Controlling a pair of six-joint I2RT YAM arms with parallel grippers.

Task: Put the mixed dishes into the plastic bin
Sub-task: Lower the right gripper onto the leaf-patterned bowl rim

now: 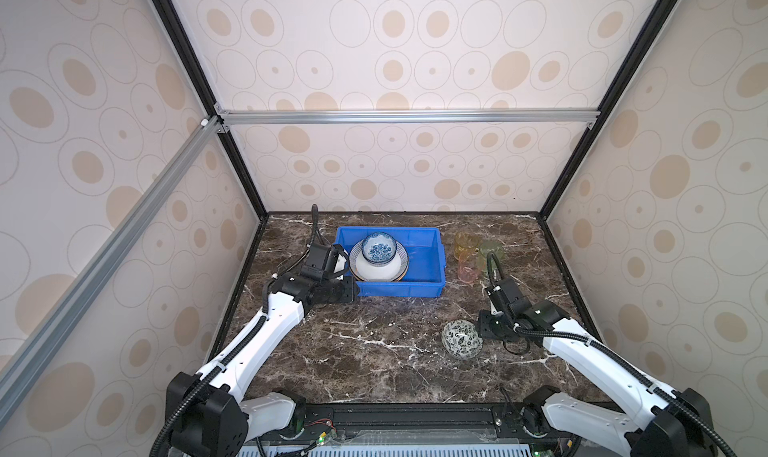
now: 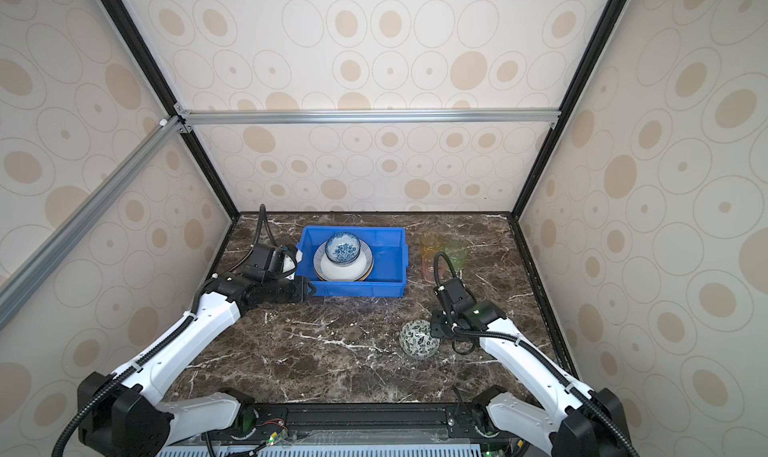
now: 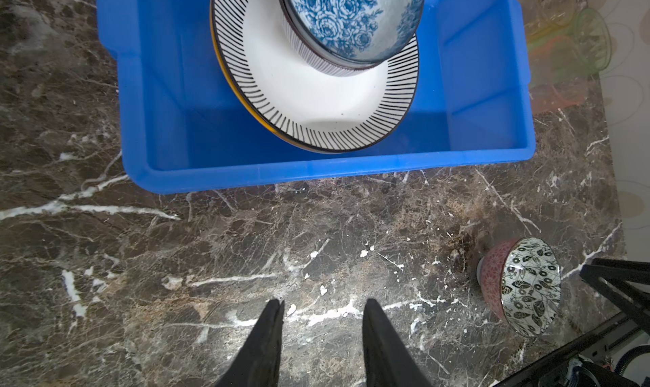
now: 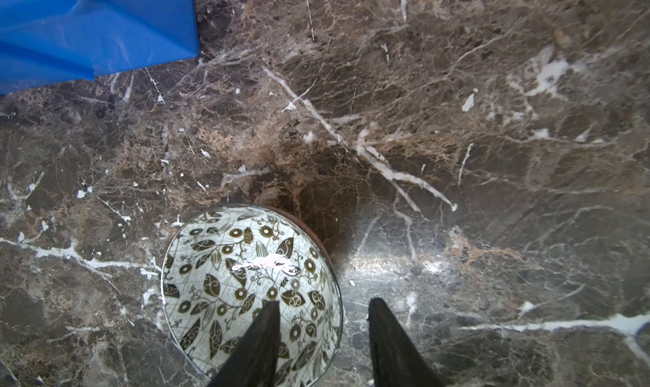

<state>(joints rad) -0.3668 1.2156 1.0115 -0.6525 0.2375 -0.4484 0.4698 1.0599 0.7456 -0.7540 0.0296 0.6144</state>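
Observation:
My right gripper lowers its open fingers astride the leaf-patterned bowl's rim (image 1: 481, 344) (image 4: 342, 320) next and closes them on it, since that bowl's rim lies below, between them.
The blue plastic bin (image 1: 399, 288) (image 2: 361, 289) holds a striped-rim plate (image 3: 316, 114) lying on a yellow-edged plate, with a blue floral bowl (image 1: 378, 247) (image 3: 351, 19) on top. My left gripper (image 3: 323, 302) (image 1: 353, 288) is open and empty over bare table by the bin's front left corner. A leaf-patterned bowl (image 1: 461, 339) (image 4: 246, 283) with a red outside stands on the table at the front right. My right gripper (image 4: 323, 302) (image 1: 482, 328) is open above the bowl's right side, with no finger inside it yet.
Yellow (image 1: 465, 243), green (image 1: 492, 251) and pink (image 1: 469, 270) tumblers stand grouped on the dark marble table, right of the bin and behind the right arm. Patterned walls close in the left, back and right sides.

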